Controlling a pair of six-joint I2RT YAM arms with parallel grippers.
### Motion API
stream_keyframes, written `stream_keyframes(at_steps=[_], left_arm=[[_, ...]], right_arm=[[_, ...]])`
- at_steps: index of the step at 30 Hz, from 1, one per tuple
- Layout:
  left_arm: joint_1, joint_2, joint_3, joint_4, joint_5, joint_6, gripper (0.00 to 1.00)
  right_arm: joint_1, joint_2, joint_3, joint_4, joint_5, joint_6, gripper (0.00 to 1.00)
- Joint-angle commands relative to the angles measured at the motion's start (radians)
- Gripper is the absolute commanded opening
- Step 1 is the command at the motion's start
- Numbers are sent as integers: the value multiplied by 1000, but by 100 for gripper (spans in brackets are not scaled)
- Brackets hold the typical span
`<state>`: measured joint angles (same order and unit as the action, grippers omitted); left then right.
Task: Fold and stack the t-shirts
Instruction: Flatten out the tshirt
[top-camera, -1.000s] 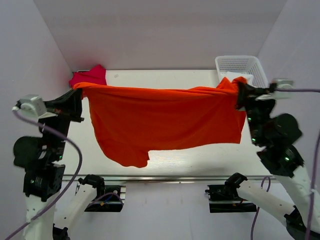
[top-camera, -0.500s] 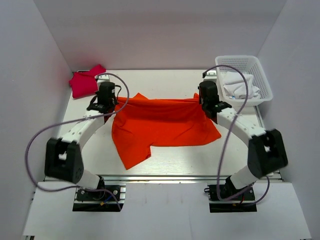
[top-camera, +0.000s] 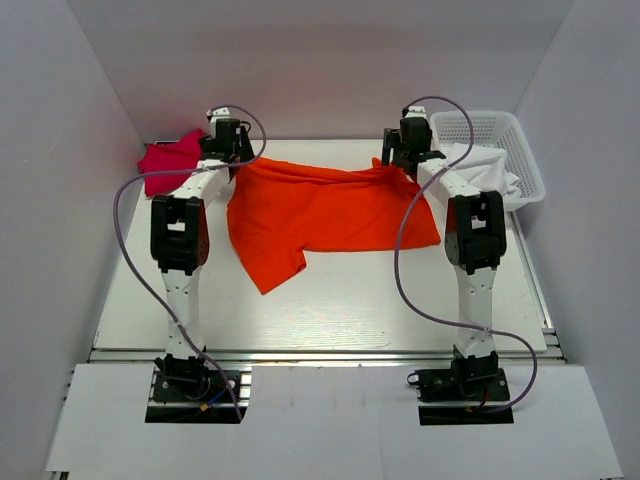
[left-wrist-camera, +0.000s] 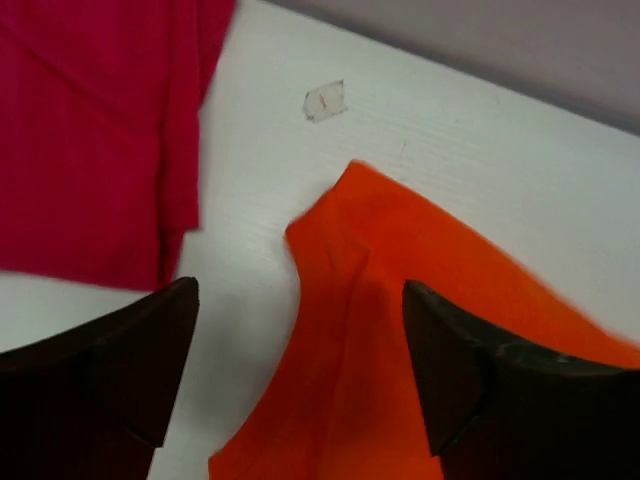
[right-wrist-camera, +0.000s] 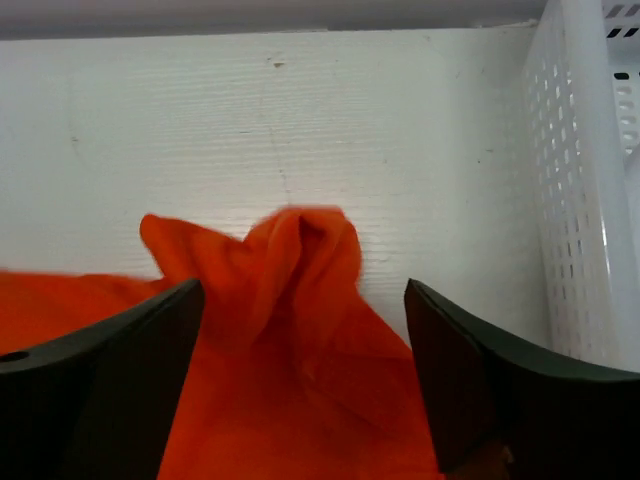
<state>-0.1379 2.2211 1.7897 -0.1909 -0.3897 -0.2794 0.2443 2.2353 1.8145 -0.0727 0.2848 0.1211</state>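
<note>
I should next pull my left gripper back toward my base and close it on the trailing sleeve's near tip (top-camera: 264, 286); that sleeve sticks out unfolded.
The orange t-shirt (top-camera: 330, 210) lies spread on the white table, one sleeve trailing toward the front left. My left gripper (top-camera: 235, 158) is at its far left corner and is open. The orange corner (left-wrist-camera: 380, 260) lies loose on the table between the dark fingers (left-wrist-camera: 130, 360), with my left gripper (left-wrist-camera: 300, 290) straddling it. My right gripper (top-camera: 398, 160) is open over the far right corner, where a bunched orange fold (right-wrist-camera: 300, 250) rests between its spread fingers (right-wrist-camera: 470, 370); my right gripper (right-wrist-camera: 305, 290) grips nothing. The crimson-pink t-shirt (top-camera: 165, 165) (left-wrist-camera: 90, 130) sits folded at the far left.
A white mesh basket (top-camera: 500, 125) (right-wrist-camera: 580, 180) stands at the far right, close to the right gripper, with white cloth (top-camera: 490, 170) lying inside it. White walls close in the table's back and sides. Both arms reach far across the table toward the back wall.
The orange t-shirt was held stretched in the air by both shut grippers, then lowered and carried toward the back. Now it lies on the table and both grippers have opened, letting go of the corners.
</note>
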Motion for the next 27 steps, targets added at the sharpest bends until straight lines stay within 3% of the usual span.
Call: stream_keyframes(at_steps=[1, 4, 8, 10, 13, 14, 15, 17, 20, 27], left_arm=[[14, 47, 201, -160, 77, 20, 100], [14, 31, 225, -196, 126, 20, 100], [3, -172, 79, -196, 131, 29, 100], [-8, -259, -25, -247, 121, 5, 100], [-17, -461, -243, -274, 218, -52, 100], [-17, -519, -380, -274, 259, -67, 100], [-17, -575, -450, -259, 281, -102, 100], [-26, -736, -650, -207, 352, -118, 100], [-68, -889, -833, -196, 449, -130, 100], [-207, -988, -1067, -229, 495, -153, 100]], right_arm=[[-25, 17, 141, -85, -38, -6, 90], [-25, -43, 120, -107, -75, -34, 90], [-19, -211, -53, -107, -76, -19, 90], [-23, -293, -142, -110, -88, 41, 90], [-25, -457, -315, -108, -75, 138, 90], [-26, -483, -351, -110, -66, 159, 90], [-28, -506, -451, -113, -58, 184, 90], [-28, -595, -509, -113, -38, 259, 90], [-31, -684, -630, -116, -33, 325, 90], [-42, -810, -738, -168, 3, 377, 90]])
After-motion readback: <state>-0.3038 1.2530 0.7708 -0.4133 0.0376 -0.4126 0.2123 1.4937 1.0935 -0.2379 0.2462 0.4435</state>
